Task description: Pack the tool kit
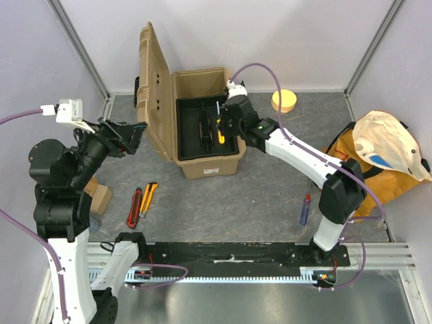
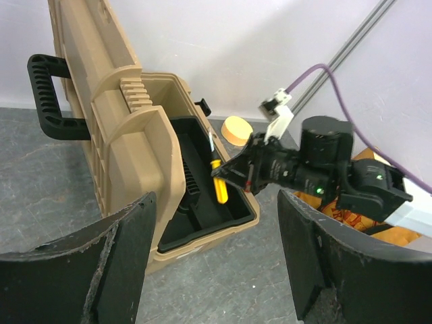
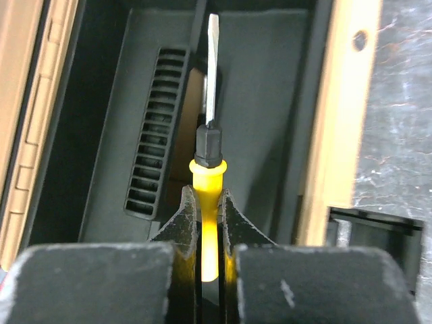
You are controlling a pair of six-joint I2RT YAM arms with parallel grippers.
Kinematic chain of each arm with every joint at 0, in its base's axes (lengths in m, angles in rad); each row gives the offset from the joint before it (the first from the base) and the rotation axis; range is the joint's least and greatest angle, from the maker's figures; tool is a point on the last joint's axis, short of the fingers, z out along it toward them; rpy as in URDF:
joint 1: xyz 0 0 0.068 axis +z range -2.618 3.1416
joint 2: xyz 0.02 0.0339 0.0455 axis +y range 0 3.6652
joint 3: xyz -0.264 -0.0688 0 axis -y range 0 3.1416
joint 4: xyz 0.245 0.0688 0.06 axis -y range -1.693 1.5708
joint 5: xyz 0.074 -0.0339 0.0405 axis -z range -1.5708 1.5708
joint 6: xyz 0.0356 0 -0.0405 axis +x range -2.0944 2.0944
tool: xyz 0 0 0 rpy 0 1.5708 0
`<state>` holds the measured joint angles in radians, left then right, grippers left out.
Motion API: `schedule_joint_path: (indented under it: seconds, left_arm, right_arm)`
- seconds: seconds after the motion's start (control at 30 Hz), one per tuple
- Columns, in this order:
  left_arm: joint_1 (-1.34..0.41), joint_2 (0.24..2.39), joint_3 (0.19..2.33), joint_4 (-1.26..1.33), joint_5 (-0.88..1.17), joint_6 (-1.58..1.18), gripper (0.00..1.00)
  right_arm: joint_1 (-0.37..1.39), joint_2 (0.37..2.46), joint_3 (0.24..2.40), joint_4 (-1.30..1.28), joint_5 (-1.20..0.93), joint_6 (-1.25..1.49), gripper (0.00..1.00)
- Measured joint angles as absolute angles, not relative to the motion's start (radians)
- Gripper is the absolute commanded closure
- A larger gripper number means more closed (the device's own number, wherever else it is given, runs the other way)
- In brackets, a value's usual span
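Note:
Next, my right gripper goes down toward the tray's bare bottom beside the slotted holder and releases the yellow-handled screwdriver, as the tray's bottom lies below the gripper.
The tan toolbox stands open at the back middle, its lid upright on the left. Its black inner tray shows inside. My right gripper is shut on a yellow-handled flat screwdriver and holds it over the tray's right side. In the right wrist view the fingers clamp the yellow handle, blade pointing away over the tray. My left gripper is open and empty, left of the lid. The left wrist view shows the toolbox and the screwdriver.
A red utility knife and a yellow one lie in front of the box at the left. A blue-and-red-handled screwdriver lies at the right. An orange-yellow fabric bag, a round yellow disc and a wooden block are also there.

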<state>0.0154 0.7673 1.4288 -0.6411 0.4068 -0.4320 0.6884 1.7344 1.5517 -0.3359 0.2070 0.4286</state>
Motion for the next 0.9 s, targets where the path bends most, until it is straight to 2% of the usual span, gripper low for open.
schedule_joint_path:
  seconds: [0.33,0.53,0.7,0.9]
  left_arm:
    - [0.015,0.751,1.427,-0.652,0.400,-0.430,0.22]
    - [0.015,0.751,1.427,-0.657,0.393,-0.425,0.22]
    - [0.015,0.749,1.428,-0.658,0.393,-0.420,0.22]
    - [0.015,0.749,1.428,-0.659,0.393,-0.418,0.22]
  right_arm:
    - [0.750,1.882,1.620,-0.386,0.262,0.416,0.91]
    - [0.748,1.913,1.662,-0.417,0.296,0.426,0.67]
    - [0.748,1.914,1.684,-0.454,0.319,0.439,0.54]
    - [0.748,1.906,1.731,-0.489,0.347,0.437,0.53]
